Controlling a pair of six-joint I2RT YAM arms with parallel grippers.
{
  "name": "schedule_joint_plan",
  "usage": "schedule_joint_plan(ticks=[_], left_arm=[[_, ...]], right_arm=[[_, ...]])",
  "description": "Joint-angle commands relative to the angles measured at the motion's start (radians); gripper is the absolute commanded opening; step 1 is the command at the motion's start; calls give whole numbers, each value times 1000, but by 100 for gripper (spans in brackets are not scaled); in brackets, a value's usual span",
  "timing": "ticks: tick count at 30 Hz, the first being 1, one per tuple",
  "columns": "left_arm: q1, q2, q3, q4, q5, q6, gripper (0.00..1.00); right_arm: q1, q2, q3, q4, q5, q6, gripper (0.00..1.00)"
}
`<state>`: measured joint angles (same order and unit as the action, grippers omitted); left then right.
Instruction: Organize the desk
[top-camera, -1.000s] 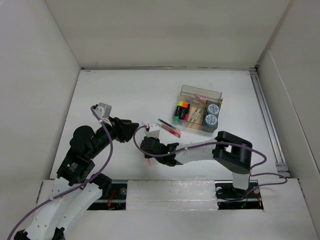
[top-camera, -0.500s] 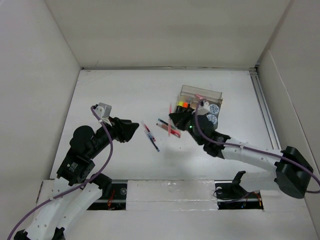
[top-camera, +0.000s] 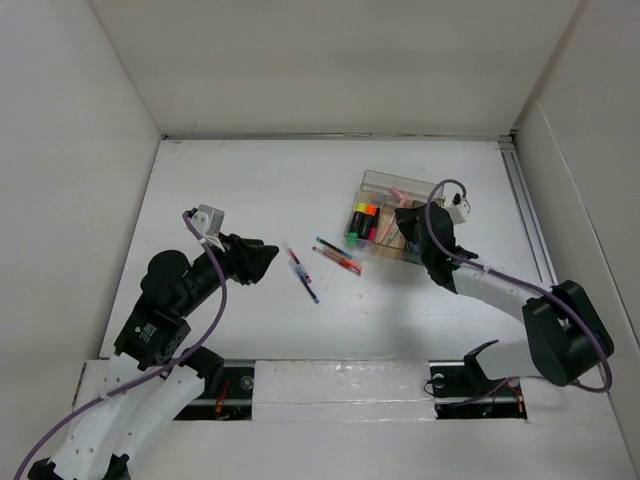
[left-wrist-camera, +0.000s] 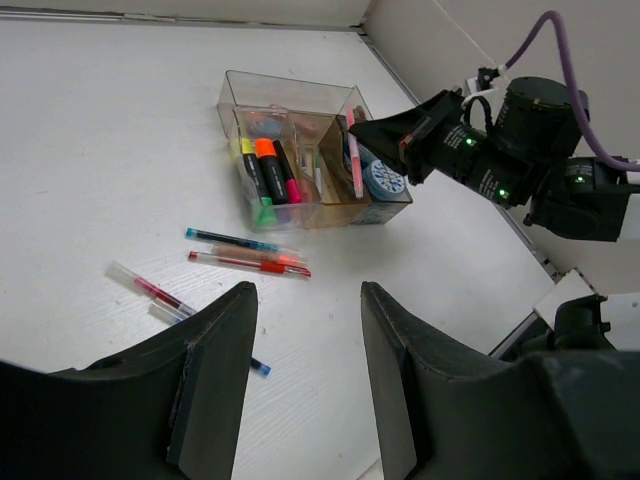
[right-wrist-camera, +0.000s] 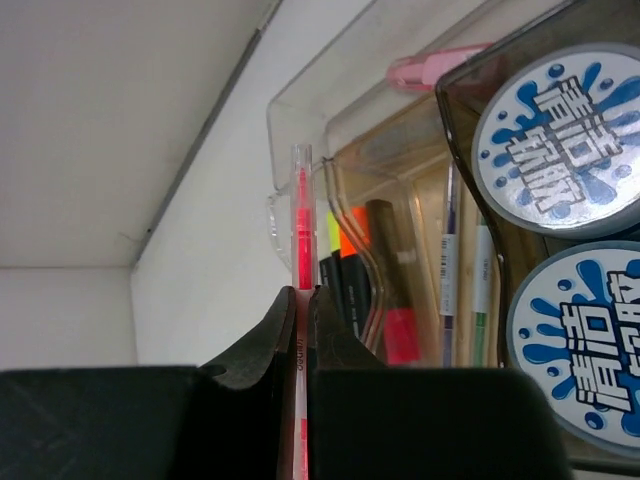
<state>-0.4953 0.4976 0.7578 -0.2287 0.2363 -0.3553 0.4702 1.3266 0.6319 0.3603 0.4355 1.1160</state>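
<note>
The pink pen should go down over the box next in my right gripper, toward the section of the box beside the round containers, where other slim pens already lie.
The white desk holds a clear organizer box at the right. My right gripper hovers over the box, shut on a clear pen with pink ink. The pen points along the box's middle compartment, right of the highlighters. From the left wrist view the pink pen hangs over the box's middle. My left gripper stands open and holds nothing above the desk, left of several loose pens.
Two more pens lie between my left gripper and the box. Two round blue-and-white containers fill the box's right compartment. White walls bound the desk on three sides, and a rail runs along the right.
My right arm swung from the middle of the desk, close to the left gripper, over to the organizer box, carrying the pink pen. The left arm stayed where it was.
</note>
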Motion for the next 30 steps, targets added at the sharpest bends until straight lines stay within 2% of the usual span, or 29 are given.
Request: schedule_joint_plan(ticks=[1,8,15,20,24,25,30], left_arm=[[3,6,15,37,15,13,42],[3,10,17,34,18,13,42],[3,13,15,37,20,13,42],[3,13,17,37,20,13,42],[3,10,17,37,17,15,42],[3,9,15,38,17,15,42],[3,6,15,37,18,13,42]], right_arm=[[-10,57,49,37,-15,21,0],[-35,158,115,5,-23,27,0],[-44,200,114,9,-11,33,0],[-44,227,130,-3,-15,33,6],[-35,238,134,-3,-6,38,15],[-35,237,134,-6,-6,41,21],[-12,189,120,-11,6,25,39]])
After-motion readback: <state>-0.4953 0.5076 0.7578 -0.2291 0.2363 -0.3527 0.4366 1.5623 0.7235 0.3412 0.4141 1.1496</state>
